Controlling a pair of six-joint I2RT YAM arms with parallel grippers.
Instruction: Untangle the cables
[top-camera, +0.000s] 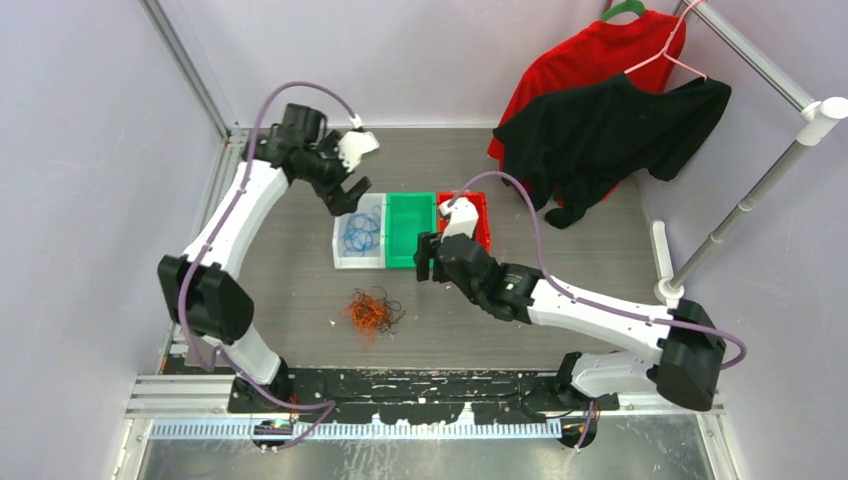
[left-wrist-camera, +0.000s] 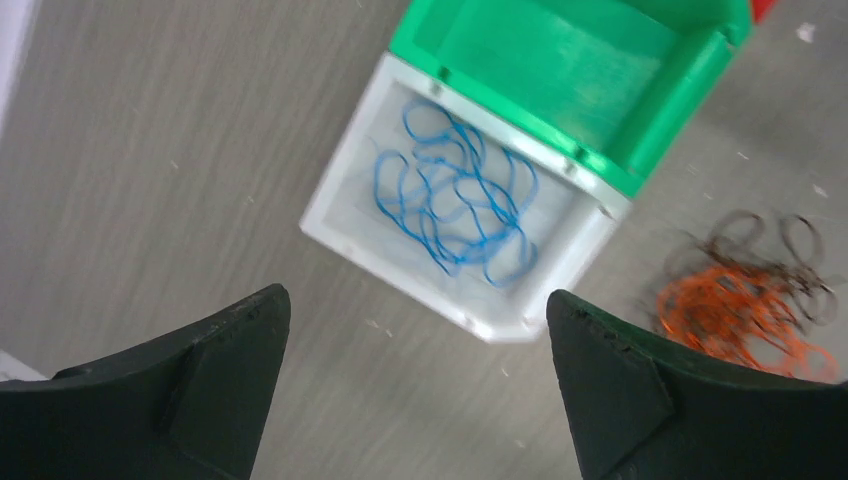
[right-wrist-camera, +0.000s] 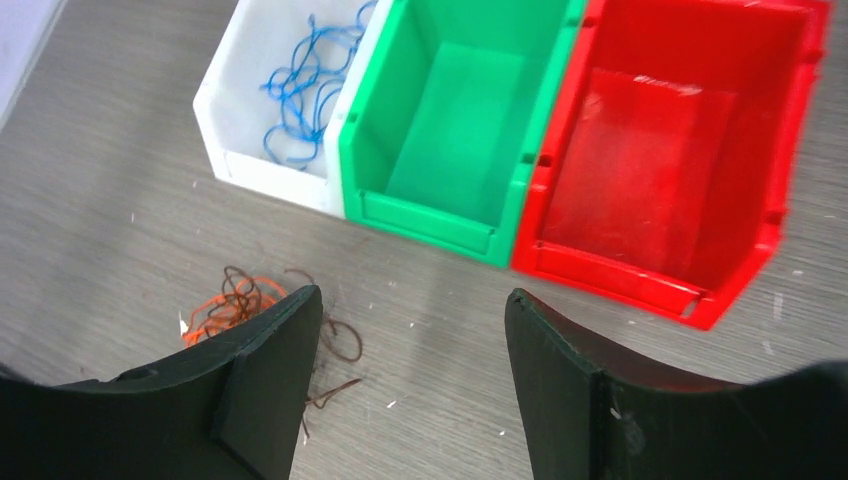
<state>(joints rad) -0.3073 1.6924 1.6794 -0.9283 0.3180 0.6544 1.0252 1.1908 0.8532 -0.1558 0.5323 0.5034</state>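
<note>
My right gripper will turn and move down and to the left in the top view onto the brown loops next, because the brown cable loops stick out beside the orange cables.
Several blue cables (top-camera: 361, 234) lie in the white bin (top-camera: 345, 258); they also show in the left wrist view (left-wrist-camera: 455, 195) and the right wrist view (right-wrist-camera: 300, 85). A tangle of orange and dark brown cables (top-camera: 372, 312) lies on the table in front of the bins, also visible in the left wrist view (left-wrist-camera: 745, 300) and the right wrist view (right-wrist-camera: 235, 300). My left gripper (top-camera: 346, 198) is open and empty above the white bin's far left corner. My right gripper (top-camera: 428, 258) is open and empty in front of the green bin, to the right of the tangle.
A green bin (top-camera: 410, 232) and a red bin (top-camera: 480, 215), both empty, stand to the right of the white bin. A red and a black shirt (top-camera: 600, 130) hang on a rack at the back right. A rack post (top-camera: 668, 290) stands at the right.
</note>
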